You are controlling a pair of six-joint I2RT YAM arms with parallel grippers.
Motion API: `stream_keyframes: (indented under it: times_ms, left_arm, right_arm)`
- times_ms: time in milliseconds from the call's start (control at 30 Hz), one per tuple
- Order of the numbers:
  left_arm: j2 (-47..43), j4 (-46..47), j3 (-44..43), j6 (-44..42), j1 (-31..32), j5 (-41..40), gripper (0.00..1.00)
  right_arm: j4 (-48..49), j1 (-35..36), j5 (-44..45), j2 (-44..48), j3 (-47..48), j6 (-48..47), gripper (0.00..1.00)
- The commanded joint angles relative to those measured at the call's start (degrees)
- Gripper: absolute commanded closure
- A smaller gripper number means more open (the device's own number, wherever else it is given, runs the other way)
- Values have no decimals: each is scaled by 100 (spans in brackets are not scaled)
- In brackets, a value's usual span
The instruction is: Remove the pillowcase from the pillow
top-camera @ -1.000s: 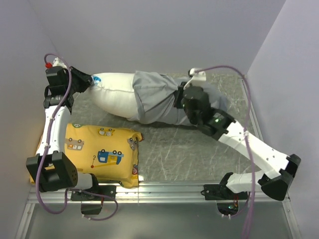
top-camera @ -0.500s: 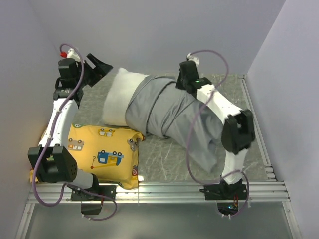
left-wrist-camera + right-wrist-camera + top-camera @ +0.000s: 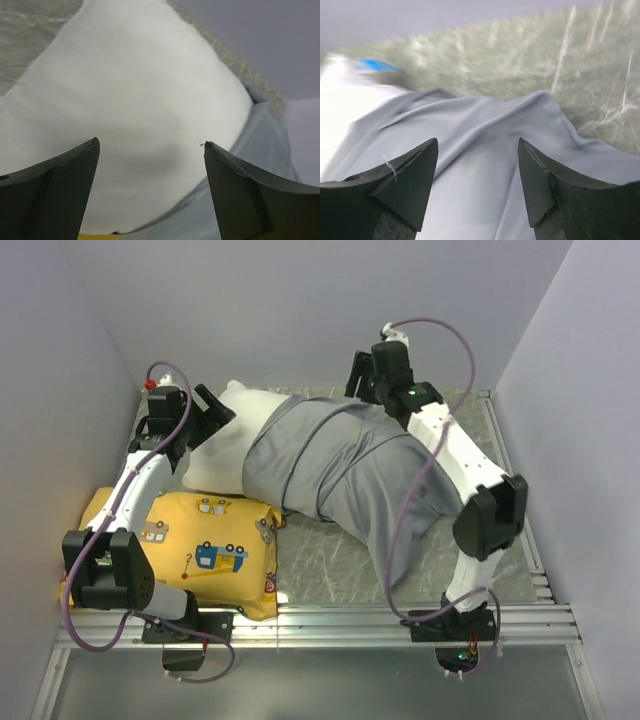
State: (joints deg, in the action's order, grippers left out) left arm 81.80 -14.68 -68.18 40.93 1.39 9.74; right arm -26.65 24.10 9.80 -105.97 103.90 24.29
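Observation:
The pillowcase's loose middle folds lie below, nearer the robot's base. My right gripper will go back and down and close on them next.
The white pillow [image 3: 225, 445] lies across the back of the table, its left part bare. The grey pillowcase [image 3: 340, 475] covers its right part and trails loose toward the front right. My left gripper [image 3: 212, 410] is open just above the pillow's bare left end; in the left wrist view the white pillow [image 3: 125, 100] fills the frame between the parted fingers [image 3: 50, 185], with the pillowcase [image 3: 265, 135] at the right. My right gripper [image 3: 360, 375] is open above the pillowcase's back edge; its wrist view shows grey pillowcase [image 3: 480, 165] between the spread fingertips [image 3: 415, 175], with nothing gripped.
A yellow cushion [image 3: 205, 550] with cartoon vehicle prints lies at the front left, touching the pillow. Grey walls close in the left, back and right. A metal rail [image 3: 320, 625] runs along the near edge by the arm bases. The marbled tabletop [image 3: 330, 560] shows in front of the pillowcase.
Both grippers have opened and let go of the pillow and pillowcase. The pillow has dropped and turned; the right arm swung to the back and the left gripper shifted right.

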Motion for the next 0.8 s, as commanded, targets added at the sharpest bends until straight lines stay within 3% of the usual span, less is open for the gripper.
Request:
stream_keyframes:
  times_ms: [0, 367, 433, 467, 500, 600, 633, 733, 767]
  left_arm:
    - [-199, -140, 103, -85, 28, -735, 2]
    - [186, -361, 314, 178, 327, -895, 1]
    - [440, -247, 393, 336, 362, -842, 11]
    - [529, -116, 411, 407, 371, -772, 22]
    - [608, -62, 420, 494, 406, -685, 52]
    - [793, 61, 394, 574, 485, -684, 93]
    - [828, 70, 376, 583, 494, -701, 100]
    - [785, 44, 253, 574, 520, -754, 99]
    - [767, 18, 227, 574, 520, -824, 99]
  right_arm:
    - [-173, 112, -101, 937, -175, -161, 27]
    - [493, 1815, 417, 3037, -3408, 259, 25]
    - [669, 2063, 566, 3056, -3744, 488, 25]
    - [749, 2221, 558, 3013, -3971, 558, 25]
    - [828, 2274, 558, 2943, -4026, 681, 25]
    - [951, 2450, 672, 2635, -4097, 778, 25]
    - [986, 2459, 794, 2556, -4079, 796, 25]
    - [996, 2459, 1162, 2196, -3930, 858, 26]
    - [943, 2468, 1269, 2152, -3851, 875, 31]
